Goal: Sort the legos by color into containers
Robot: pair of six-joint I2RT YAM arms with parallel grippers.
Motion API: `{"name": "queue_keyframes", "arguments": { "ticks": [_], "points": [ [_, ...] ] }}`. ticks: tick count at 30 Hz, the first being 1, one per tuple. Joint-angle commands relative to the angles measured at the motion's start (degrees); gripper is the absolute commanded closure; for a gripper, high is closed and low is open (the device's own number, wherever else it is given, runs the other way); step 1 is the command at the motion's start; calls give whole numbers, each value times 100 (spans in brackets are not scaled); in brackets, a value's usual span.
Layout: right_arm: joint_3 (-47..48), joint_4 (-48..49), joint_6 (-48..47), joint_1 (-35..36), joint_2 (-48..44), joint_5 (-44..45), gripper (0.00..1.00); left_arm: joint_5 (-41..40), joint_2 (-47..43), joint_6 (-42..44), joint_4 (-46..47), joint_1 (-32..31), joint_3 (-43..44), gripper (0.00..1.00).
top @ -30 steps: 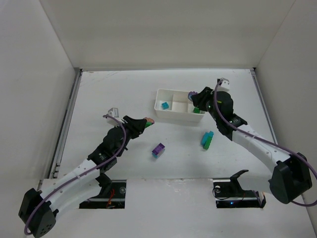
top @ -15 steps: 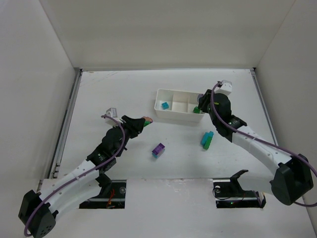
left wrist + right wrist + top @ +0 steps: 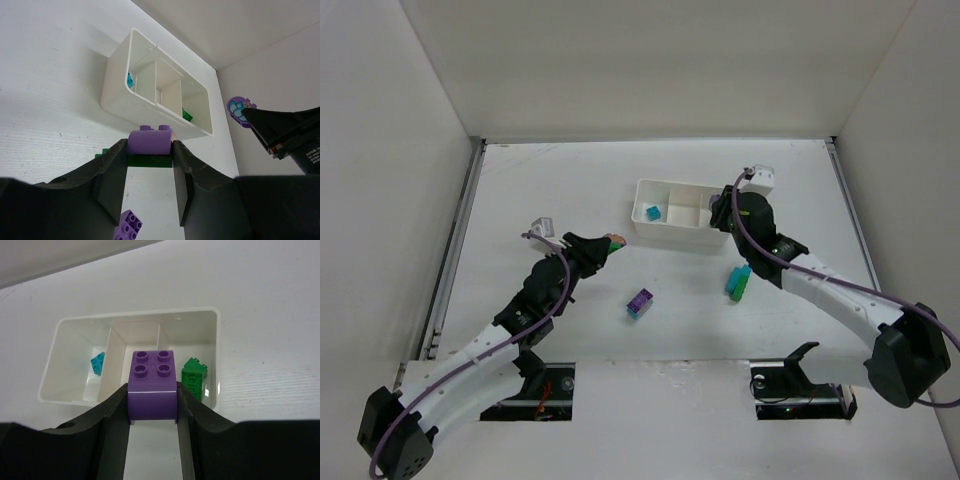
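The robot's right gripper will next move down and over toward the teal brick (image 3: pixel 98 363) and stop above the empty middle section of the tray, because the outer sections are for teal and green bricks.
The white tray (image 3: pixel 665 184) has three compartments. A teal brick (image 3: pixel 98 363) lies in the left one, also seen from above (image 3: pixel 652 212). A green brick (image 3: pixel 194 378) lies in the right one, and the middle one shows nothing in it. My right gripper (image 3: pixel 152 392) is shut on a purple brick (image 3: pixel 152 375), held above the tray's near wall by the middle and right compartments (image 3: pixel 720 213). My left gripper (image 3: pixel 149 152) is shut on a purple-on-green stack (image 3: pixel 150 142), held left of the tray (image 3: pixel 611 243).
A purple and teal stack (image 3: pixel 639 303) lies on the table in front of the tray; its purple brick shows in the left wrist view (image 3: pixel 127 226). A teal and green stack (image 3: pixel 738 282) lies under the right arm. White walls enclose the table.
My right gripper has shifted slightly left over the tray's right end, still holding the purple brick, and now hides the green brick from above. The left gripper has barely moved.
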Motion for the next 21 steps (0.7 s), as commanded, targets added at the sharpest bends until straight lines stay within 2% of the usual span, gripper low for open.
{"name": "queue_keyframes", "arguments": {
  "ticks": [1, 21],
  "points": [
    [319, 143, -135, 211, 187, 121, 73, -29, -92, 62, 228, 37, -64, 89],
    [1118, 415, 6, 493, 1681, -423, 72, 94, -207, -44, 228, 90, -249, 88]
  ]
}}
